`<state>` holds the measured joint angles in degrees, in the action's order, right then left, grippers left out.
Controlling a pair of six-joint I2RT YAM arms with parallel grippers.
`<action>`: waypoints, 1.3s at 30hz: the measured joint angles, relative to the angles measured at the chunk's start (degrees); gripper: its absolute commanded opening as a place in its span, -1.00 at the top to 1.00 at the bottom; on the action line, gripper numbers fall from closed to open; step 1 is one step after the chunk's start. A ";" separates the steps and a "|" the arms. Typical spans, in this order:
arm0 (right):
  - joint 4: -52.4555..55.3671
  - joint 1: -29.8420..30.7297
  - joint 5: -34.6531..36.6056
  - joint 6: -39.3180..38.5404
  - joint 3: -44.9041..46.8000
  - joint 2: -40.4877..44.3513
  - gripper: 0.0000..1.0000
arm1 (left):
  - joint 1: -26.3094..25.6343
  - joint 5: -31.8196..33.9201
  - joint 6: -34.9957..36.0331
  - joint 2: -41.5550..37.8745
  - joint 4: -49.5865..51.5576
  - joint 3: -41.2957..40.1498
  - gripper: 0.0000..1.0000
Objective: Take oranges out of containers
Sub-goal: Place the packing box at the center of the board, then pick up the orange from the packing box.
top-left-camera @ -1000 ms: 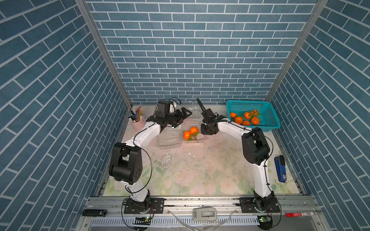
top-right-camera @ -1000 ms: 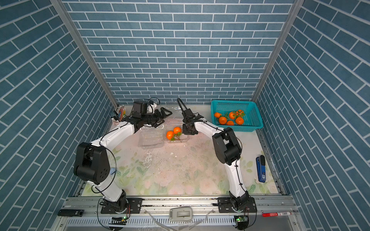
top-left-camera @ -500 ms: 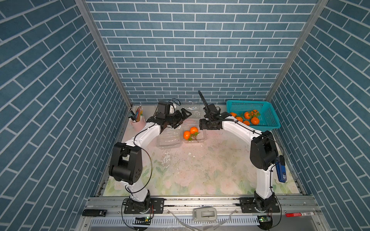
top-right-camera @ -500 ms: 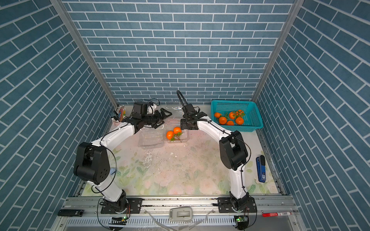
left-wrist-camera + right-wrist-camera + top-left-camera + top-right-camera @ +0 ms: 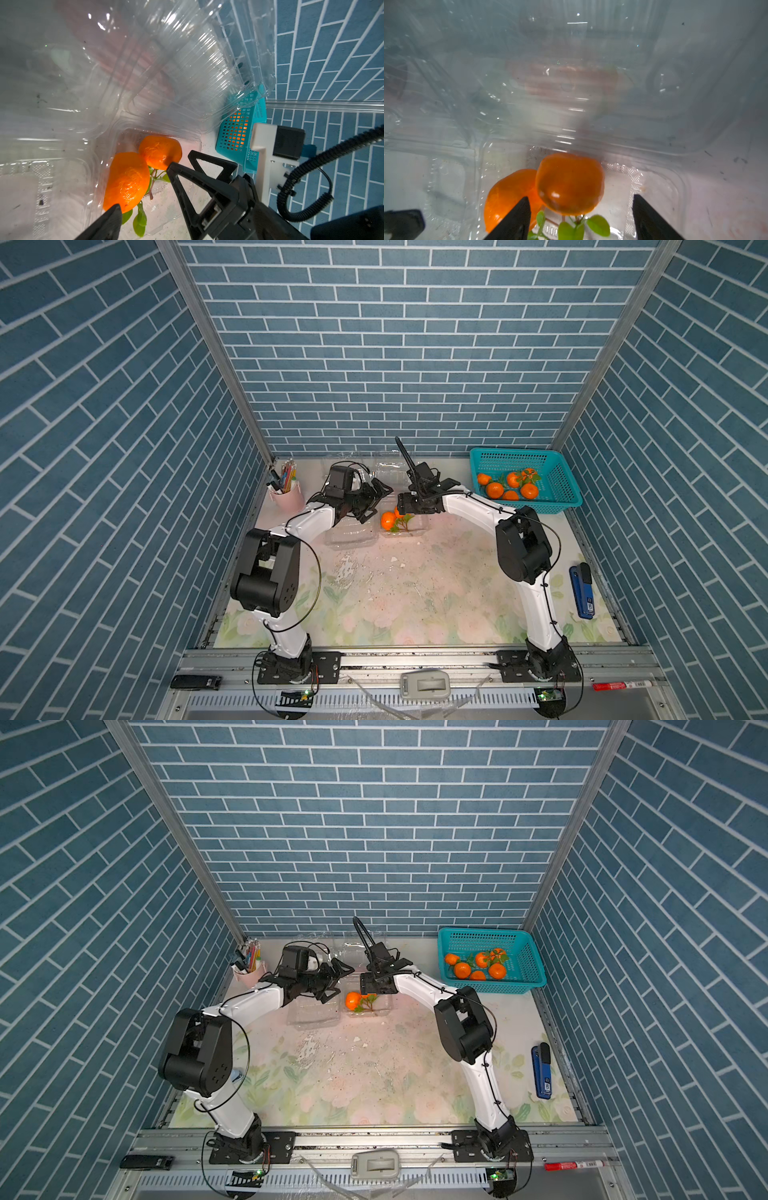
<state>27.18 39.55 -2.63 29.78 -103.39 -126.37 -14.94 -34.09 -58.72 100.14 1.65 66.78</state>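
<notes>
My right gripper will next lower its open fingers past the sides of the far orange (image 5: 570,184) and close, as the orange is just below, already lined up between them.
Two oranges (image 5: 569,182) joined by a leafy twig lie in an open clear container (image 5: 409,529) at the middle back, seen in both top views. My right gripper (image 5: 581,218) is open and hangs just over them, one orange between its fingers (image 5: 517,218) without contact. It partly hides one orange (image 5: 353,1000) from above. My left gripper (image 5: 376,504) is open beside the container's raised lid (image 5: 166,72), holding nothing; both fingertips show in its wrist view. An empty container (image 5: 351,535) lies to the left. Several more oranges (image 5: 511,485) sit in the teal basket.
The teal basket (image 5: 552,502) stands at the back right. A pink pen cup (image 5: 286,495) is at the back left, and the raised lids of the two clear containers (image 5: 386,466) stand toward the back wall. A blue stapler (image 5: 582,591) lies by the right edge.
My right gripper has opened and moved left over the two oranges, with its elbow swung in to the left. The left arm has moved lower.
</notes>
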 measured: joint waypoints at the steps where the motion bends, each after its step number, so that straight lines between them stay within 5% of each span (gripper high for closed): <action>1: -0.22 0.00 0.00 0.00 -0.22 -0.68 -0.60 | 0.02 -0.04 -0.46 0.00 -0.11 -0.20 -0.99; 12: -1.33 0.04 -0.61 0.50 -1.25 -4.48 -0.61 | 0.04 -0.09 -2.21 0.00 -1.57 -0.24 -0.99; 20: -1.92 0.11 -1.09 2.03 -1.25 -4.94 -0.02 | 0.07 -0.09 -2.27 0.00 -1.60 -0.24 -0.99; 39: -0.02 -0.13 -0.55 2.36 -1.25 0.63 0.01 | 0.09 -0.52 -0.37 -2.19 -4.55 -0.24 -0.99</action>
<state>27.16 39.42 -3.18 32.14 -104.64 -125.73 -14.85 -34.61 -59.09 97.95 -2.90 66.54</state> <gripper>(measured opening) 0.580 0.994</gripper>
